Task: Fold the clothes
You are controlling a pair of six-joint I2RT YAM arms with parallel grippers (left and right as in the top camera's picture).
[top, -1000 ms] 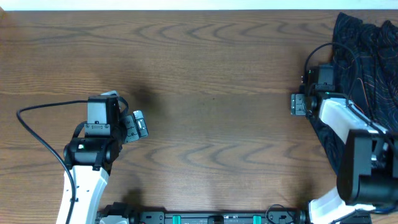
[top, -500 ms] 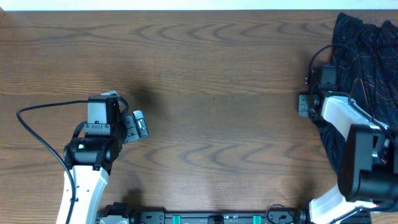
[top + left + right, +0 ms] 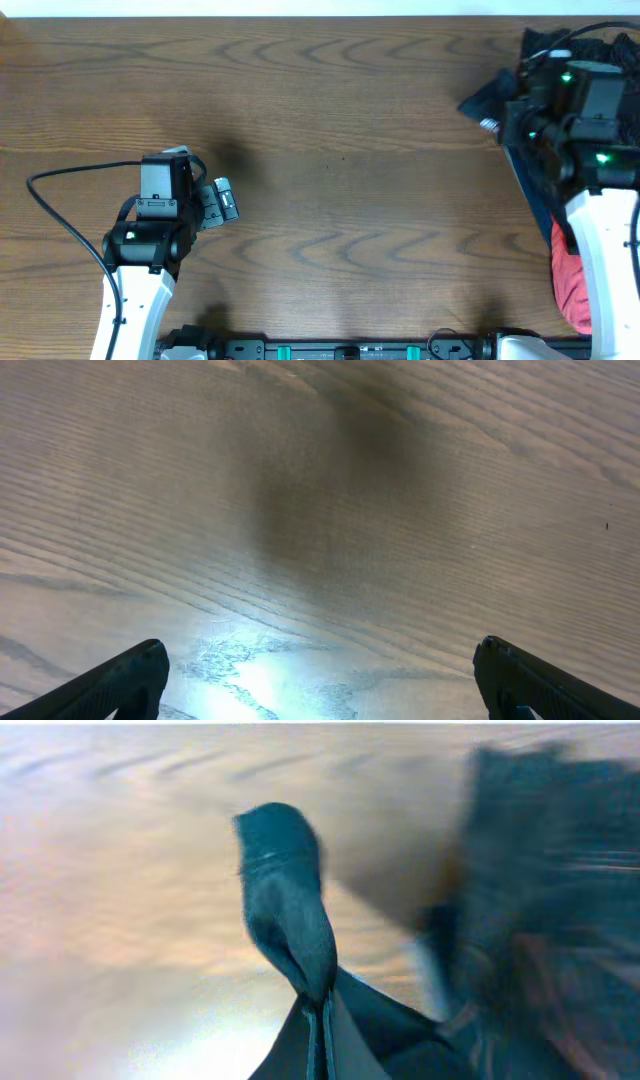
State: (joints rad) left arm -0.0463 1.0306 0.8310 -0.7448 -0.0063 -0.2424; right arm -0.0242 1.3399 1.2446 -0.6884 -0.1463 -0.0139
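Note:
My right gripper should next pull the crumpled jersey's fold to the left in the overhead view, onto the table's bare middle, and release it there.
The clothes [image 3: 540, 190], a thin black jersey with fine orange lines, lie crumpled at the table's right edge. My right gripper [image 3: 492, 112] is shut on a fold of the jersey, and a dark flap [image 3: 478, 98] sticks out to the left of it. In the right wrist view the pinched fold [image 3: 285, 890] rises from between the closed fingers of the right gripper [image 3: 322, 1020], and the remaining jersey [image 3: 550, 870] is a blur on the right. My left gripper [image 3: 222, 200] stands open at the left; its wrist view shows the left gripper [image 3: 320, 665] above bare wood.
The wooden table [image 3: 340, 150] spreads between the two arms. A red piece of cloth [image 3: 568, 275] shows at the lower right beside the right arm. A black cable [image 3: 60, 215] loops beside the left arm. The table's far edge runs along the top.
My right gripper has shut on the jersey's edge and moved toward the far side, pulling a fold up. The red cloth now shows. The left arm has not moved.

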